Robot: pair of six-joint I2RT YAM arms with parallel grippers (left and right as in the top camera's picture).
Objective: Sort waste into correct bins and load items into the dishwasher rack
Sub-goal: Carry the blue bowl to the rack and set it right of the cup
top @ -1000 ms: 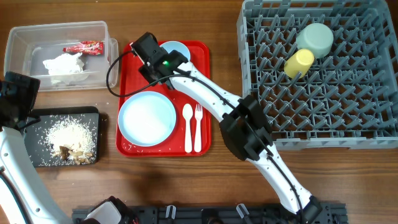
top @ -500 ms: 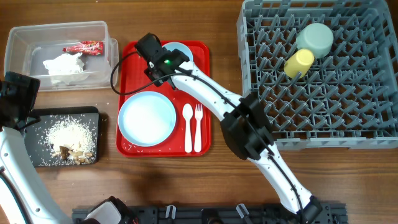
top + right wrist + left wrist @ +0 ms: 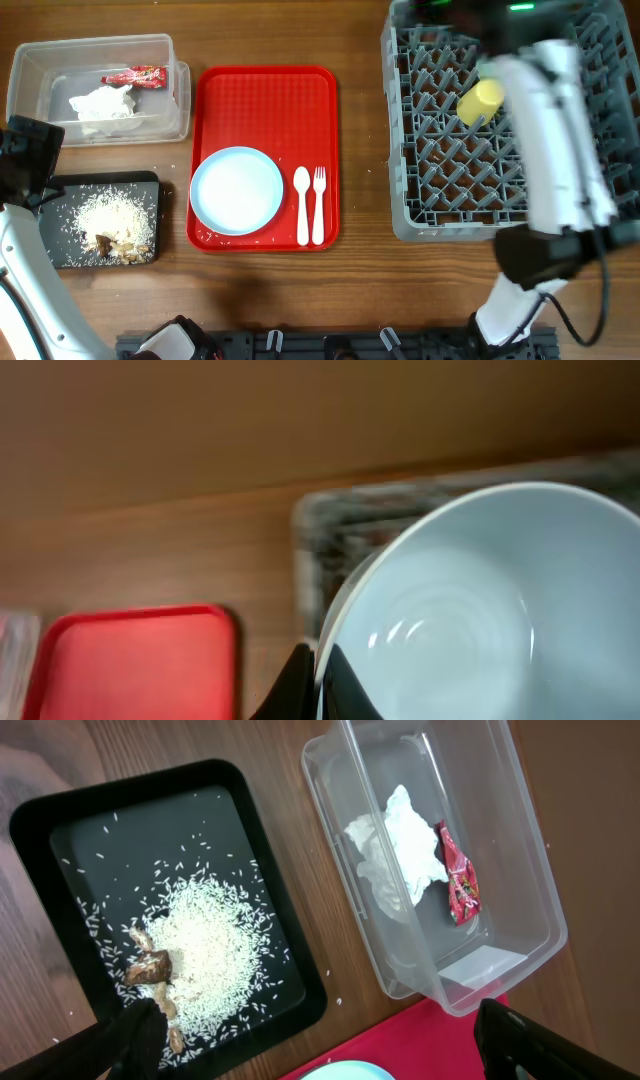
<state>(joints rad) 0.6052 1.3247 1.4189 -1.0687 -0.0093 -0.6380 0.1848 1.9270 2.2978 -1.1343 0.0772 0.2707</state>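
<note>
Back, down and to the right in the overhead view, my right gripper will turn the bowl [image 3: 470,610] onto the rack's wires past the yellow cup, which occupies its spot.
My right gripper [image 3: 322,678] is shut on the rim of the pale-blue bowl [image 3: 470,610], held over the corner of the grey dishwasher rack [image 3: 440,170]. Overhead, the blurred right arm [image 3: 545,110] covers the rack's upper right, next to the yellow cup [image 3: 481,100]. The pale-blue plate [image 3: 237,190], white spoon [image 3: 302,205] and fork [image 3: 319,205] lie on the red tray [image 3: 265,100]. The napkin [image 3: 400,855] and red wrapper [image 3: 458,885] lie in the clear tub [image 3: 520,890]. Rice [image 3: 205,935] and brown scraps [image 3: 150,967] sit in the black tray [image 3: 60,810]. My left gripper [image 3: 330,1060] hangs open above the black tray's edge, holding nothing.
The left arm [image 3: 25,160] stands at the table's left edge beside the black tray [image 3: 140,185] and the clear tub [image 3: 60,60]. Bare wood separates the red tray from the rack. The arm bases sit along the front edge.
The right gripper shut on the pale-blue bowl at the top of the red tray and swung right with it to above the rack. The left arm stayed still.
</note>
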